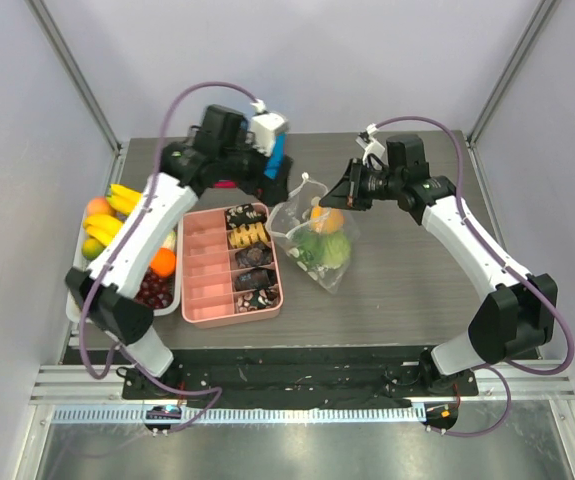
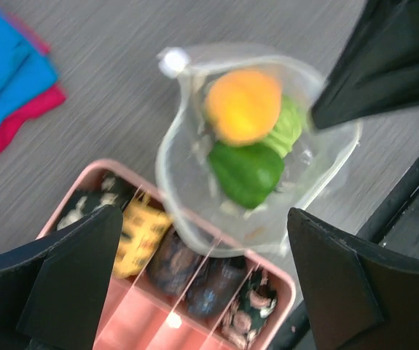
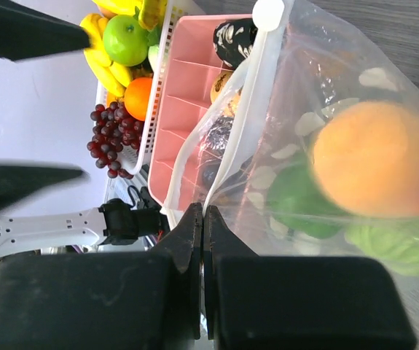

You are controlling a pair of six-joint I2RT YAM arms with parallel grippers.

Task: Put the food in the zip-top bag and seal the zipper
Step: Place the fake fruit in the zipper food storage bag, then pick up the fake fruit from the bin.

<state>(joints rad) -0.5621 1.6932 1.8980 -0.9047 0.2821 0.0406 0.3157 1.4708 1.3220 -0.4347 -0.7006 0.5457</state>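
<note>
The bag is open, so my empty left gripper will next go left in the top view, then down onto the tray's green apple.
The zip-top bag [image 1: 314,238] lies on the table right of the pink box [image 1: 207,290]. It is clear with white dots and holds an orange fruit [image 3: 373,157] and green food [image 3: 296,200]. My right gripper [image 3: 203,219] is shut on the bag's mouth edge, pinching the white zipper strip [image 3: 256,95]; it shows in the top view [image 1: 341,190] at the bag's far right corner. The bag's mouth gapes open in the left wrist view [image 2: 194,182]. My left gripper [image 2: 205,284] is open and empty, hovering above the bag and the box's sock compartments; it shows in the top view [image 1: 259,185].
A white tray [image 1: 75,300] of bananas, oranges, an apple and grapes stands left of the pink box. A folded blue and red cloth [image 2: 9,87] lies at the back, under the left arm. The box's right compartments hold rolled-up socks [image 2: 194,281].
</note>
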